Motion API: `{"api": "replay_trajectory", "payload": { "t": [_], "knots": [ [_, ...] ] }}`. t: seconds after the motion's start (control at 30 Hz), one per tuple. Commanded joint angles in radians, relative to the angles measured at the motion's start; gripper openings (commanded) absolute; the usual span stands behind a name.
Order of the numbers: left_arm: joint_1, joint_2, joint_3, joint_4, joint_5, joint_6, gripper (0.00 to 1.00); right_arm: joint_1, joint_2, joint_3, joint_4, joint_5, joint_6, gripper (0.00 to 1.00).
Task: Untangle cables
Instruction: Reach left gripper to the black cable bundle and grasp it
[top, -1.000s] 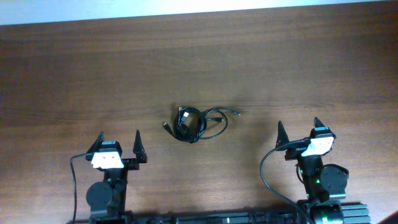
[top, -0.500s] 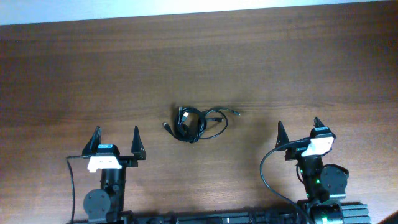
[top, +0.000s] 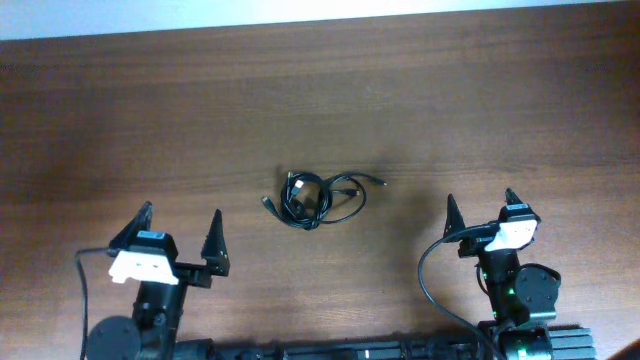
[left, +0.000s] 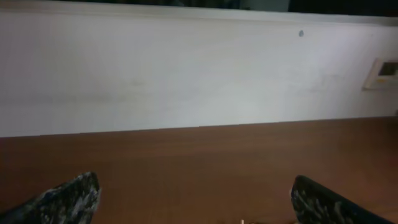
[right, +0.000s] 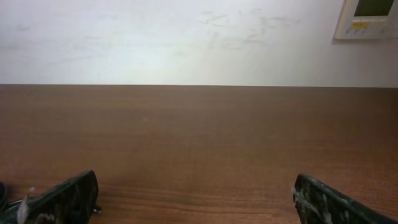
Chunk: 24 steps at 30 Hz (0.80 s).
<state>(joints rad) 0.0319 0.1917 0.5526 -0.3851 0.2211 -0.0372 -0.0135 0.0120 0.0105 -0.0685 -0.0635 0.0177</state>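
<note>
The bundle of cables is well beyond my grippers' fingers. My left gripper needs to move outward to the bundle's coils next and then lower its fingers around the cables.
The cables (top: 318, 198) lie as one small knotted bundle of thin black cords in the middle of the wooden table, with loose plug ends sticking out left and right. My left gripper (top: 180, 218) is open and empty at the near left, well short of the bundle. My right gripper (top: 480, 201) is open and empty at the near right, also apart from it. In the left wrist view the open fingertips (left: 199, 193) frame bare table. In the right wrist view the open fingertips (right: 196, 193) frame bare table, with a plug end (right: 25, 199) at the far left edge.
The brown wooden table (top: 320, 100) runs back to a white wall (right: 186, 37). A wall-mounted panel (right: 370, 18) hangs at the upper right of the right wrist view. Thick black arm wires loop beside each arm base.
My left arm has risen higher above the table, turning slightly. The right arm and the cable bundle have not moved.
</note>
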Motion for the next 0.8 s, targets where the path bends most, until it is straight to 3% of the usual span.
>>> {"api": "replay_trajectory", "payload": {
  "t": [0.0,0.33,0.5,0.67,0.77],
  "knots": [
    [-0.005,0.090,0.043,0.000,0.095,0.016,0.99,-0.005,-0.008,-0.005,-0.007,0.016,-0.003,0.99],
    [-0.014,0.406,0.195,-0.058,0.292,0.015,0.99,-0.005,-0.008,-0.005,-0.007,0.016,-0.003,0.99],
    [-0.181,0.491,0.203,-0.051,0.287,0.015,0.99,-0.005,-0.008,-0.005,-0.007,0.016,-0.003,0.99],
    [-0.399,0.666,0.232,0.025,0.182,0.015,0.99,-0.005,-0.008,-0.005,-0.007,0.016,-0.003,0.99],
    [-0.535,0.872,0.336,0.025,0.045,0.015,0.99,-0.005,-0.008,-0.005,-0.007,0.016,-0.003,0.99]
  ]
}}
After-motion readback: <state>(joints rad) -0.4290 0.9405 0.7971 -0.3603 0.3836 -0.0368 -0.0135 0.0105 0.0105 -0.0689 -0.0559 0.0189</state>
